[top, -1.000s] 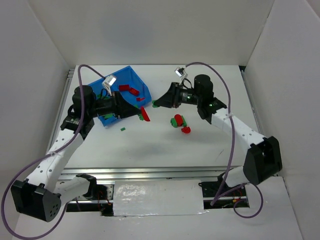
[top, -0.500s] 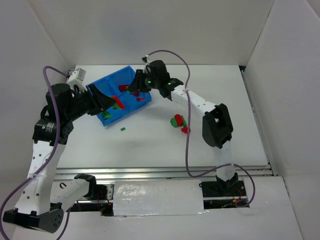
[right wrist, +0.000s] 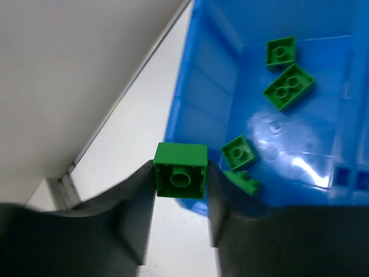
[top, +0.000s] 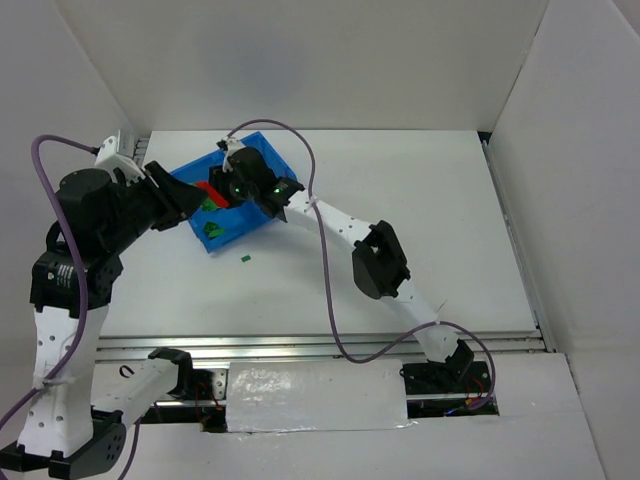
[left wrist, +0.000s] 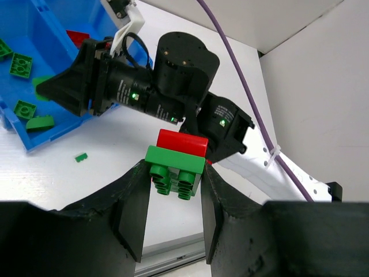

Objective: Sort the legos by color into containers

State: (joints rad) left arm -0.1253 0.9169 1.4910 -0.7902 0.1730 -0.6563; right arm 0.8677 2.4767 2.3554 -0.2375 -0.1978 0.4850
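My left gripper moves outward and down over the blue bin's green-lego section (top: 219,217) (left wrist: 29,89) next and releases its green lego inside, because other green legos already lie there.
My left gripper (left wrist: 173,190) is shut on a red-green joined lego pair (left wrist: 176,158) and holds it in the air, over the bin's left part in the top view (top: 192,200). My right gripper (right wrist: 180,190) is shut on a square green lego (right wrist: 180,171), held over the edge of the blue bin (right wrist: 207,81); in the top view this gripper (top: 218,197) is over the bin's (top: 268,155) left part. Several green legos (right wrist: 289,86) lie in that compartment. A red lego (left wrist: 78,37) shows in the other compartment.
A tiny green lego (top: 245,259) lies on the white table just in front of the bin; it also shows in the left wrist view (left wrist: 81,156). The right arm (top: 375,258) stretches across the table's middle. White walls enclose the table on three sides.
My right gripper has swung left across the table to the bin's left part. My left arm has risen and drawn back to the left with its lego pair.
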